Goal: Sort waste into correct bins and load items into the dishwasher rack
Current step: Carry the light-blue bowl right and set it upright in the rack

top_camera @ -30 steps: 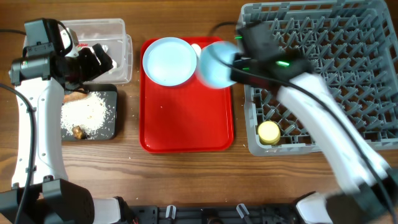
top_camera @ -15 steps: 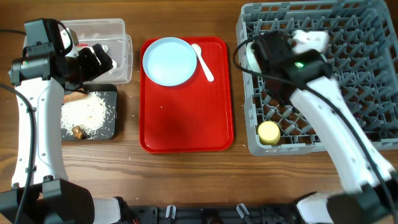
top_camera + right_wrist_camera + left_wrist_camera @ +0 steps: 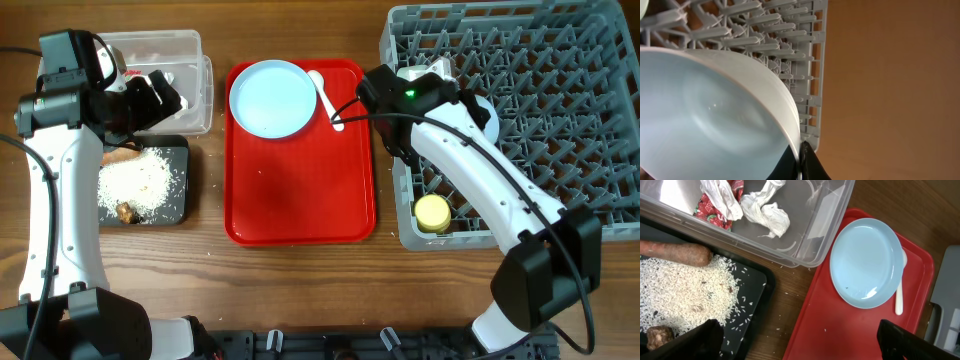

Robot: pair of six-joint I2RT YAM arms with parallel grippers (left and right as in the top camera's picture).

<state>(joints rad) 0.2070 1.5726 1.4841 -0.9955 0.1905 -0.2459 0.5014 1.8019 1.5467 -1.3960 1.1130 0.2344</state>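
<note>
My right gripper lowers next, easing left in the overhead view, and releases the bowl, as the rack's wires beyond the yellow cup (image 3: pixel 432 212) lie below the gripper.
My right gripper (image 3: pixel 800 162) is shut on the rim of the pale blue bowl (image 3: pixel 715 125) and holds it on edge over the left part of the grey dishwasher rack (image 3: pixel 560 120). In the overhead view, the gripper (image 3: pixel 460 95) hides most of the bowl (image 3: pixel 484 112). The yellow cup (image 3: pixel 432 212) stands in the rack's front left corner. The pale blue plate (image 3: pixel 272 97) and white spoon (image 3: pixel 327 98) lie on the red tray (image 3: pixel 300 190). My left gripper (image 3: pixel 800 347) is open and empty above the bins. The pale green bowl is not clearly in view.
The clear tub (image 3: pixel 825 225) holds crumpled white paper (image 3: pixel 767 212) and the red wrapper (image 3: pixel 707 207). The black tray (image 3: pixel 757 300) holds rice (image 3: pixel 685 292), the carrot stick (image 3: pixel 672 254) and the brown lump (image 3: pixel 657 336). A few rice grains lie on the wood.
My right arm has carried the pale blue bowl rightward from the red tray's edge to over the rack's left side. The left arm has not moved.
</note>
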